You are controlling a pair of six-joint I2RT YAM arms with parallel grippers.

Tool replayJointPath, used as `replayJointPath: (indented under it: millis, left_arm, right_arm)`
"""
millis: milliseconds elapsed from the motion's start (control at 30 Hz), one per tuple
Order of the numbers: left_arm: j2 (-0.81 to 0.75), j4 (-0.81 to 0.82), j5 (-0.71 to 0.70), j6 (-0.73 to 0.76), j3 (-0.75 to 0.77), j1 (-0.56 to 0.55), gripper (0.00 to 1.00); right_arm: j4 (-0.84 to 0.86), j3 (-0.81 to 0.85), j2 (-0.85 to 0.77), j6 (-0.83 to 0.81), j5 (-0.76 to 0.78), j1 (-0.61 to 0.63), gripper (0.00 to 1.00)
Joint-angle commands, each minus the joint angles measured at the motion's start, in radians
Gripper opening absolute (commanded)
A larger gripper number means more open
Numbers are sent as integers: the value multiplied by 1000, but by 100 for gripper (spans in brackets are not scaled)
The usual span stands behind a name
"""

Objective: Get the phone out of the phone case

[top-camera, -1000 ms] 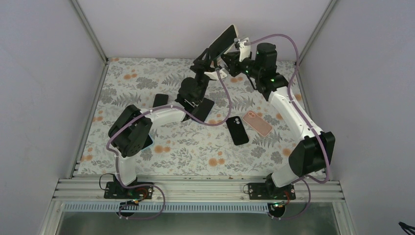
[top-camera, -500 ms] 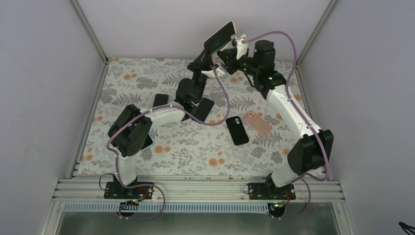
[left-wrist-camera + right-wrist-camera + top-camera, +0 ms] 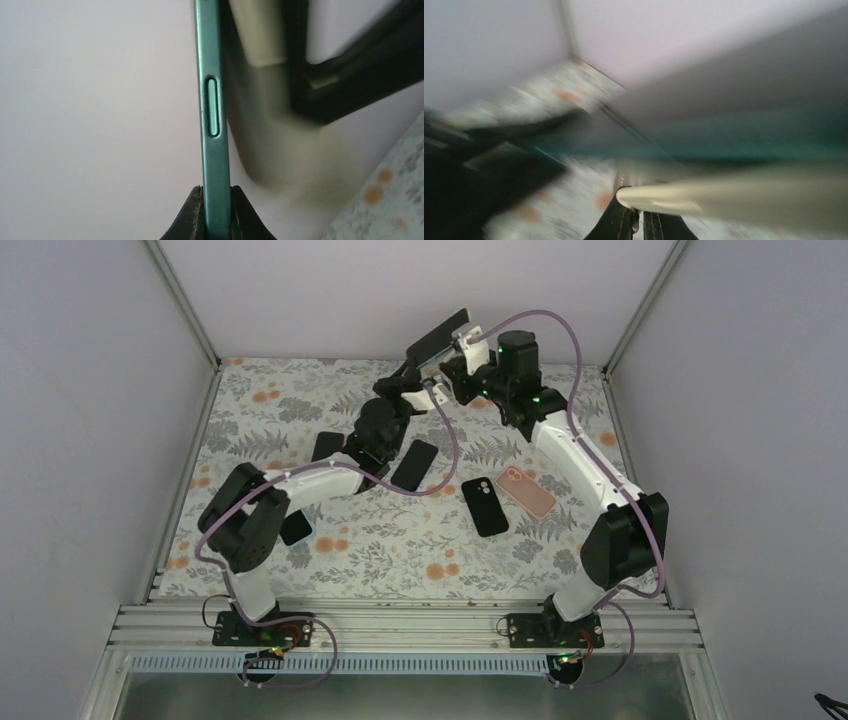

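My right gripper will carry the cream case away from the phone next, back and down onto the bare floral table beyond the pink case.
The teal-edged phone (image 3: 437, 335) is held in the air near the back wall. In the left wrist view my left gripper (image 3: 216, 202) is shut on the phone's edge (image 3: 212, 115), and its side button shows. The cream phone case (image 3: 260, 100) is blurred just to the right of it. In the right wrist view my right gripper (image 3: 640, 212) is shut on the thin rim of the case (image 3: 724, 197), with the blurred phone (image 3: 724, 137) above. From the top, my left gripper (image 3: 418, 358) and right gripper (image 3: 455, 352) meet at the phone, and the case (image 3: 467, 332) shows at its right end.
On the floral table (image 3: 250, 400) lie a black phone (image 3: 414, 464), another black one (image 3: 485, 506), a pink case (image 3: 525, 491), a dark item (image 3: 326, 446) and one (image 3: 295, 527) half under the left arm. The back wall is close behind the grippers.
Both grippers have moved left and slightly lower with the phone and case. The phone lies flatter than before. The left arm has swung left.
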Motion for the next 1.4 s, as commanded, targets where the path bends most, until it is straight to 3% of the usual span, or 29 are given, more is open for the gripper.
replayJointPath:
  millis: [0, 133, 300, 533, 667, 933, 1200, 1300, 1367]
  left_arm:
    - [-233, -92, 12, -120, -10, 14, 2]
    - [-315, -314, 45, -201, -88, 20, 2]
    - [-394, -536, 48, -213, -175, 12, 2]
    - [-487, -542, -106, 39, -423, 20, 2]
    - [-439, -588, -190, 81, -506, 22, 2]
    - [-358, -576, -298, 37, -619, -4, 2]
    - [-229, -448, -345, 102, -727, -46, 2]
    - [-185, -486, -346, 82, -713, -52, 3]
    - [-171, -511, -338, 70, -706, -56, 21]
  right_arm:
    - [-184, -54, 74, -239, 394, -47, 4]
    - [-233, -36, 82, -339, 538, -75, 3]
    - [-307, -58, 52, -374, 547, -110, 3]
    - [-576, -100, 23, -413, 267, -226, 3]
    - [-713, -74, 137, -443, -15, -311, 4]
    - [-798, 6, 393, -459, -362, -351, 4]
    - [-779, 107, 501, -394, -403, -351, 4]
    - [-774, 131, 522, -375, -375, -352, 9]
    - [-763, 133, 520, -360, -345, -351, 21]
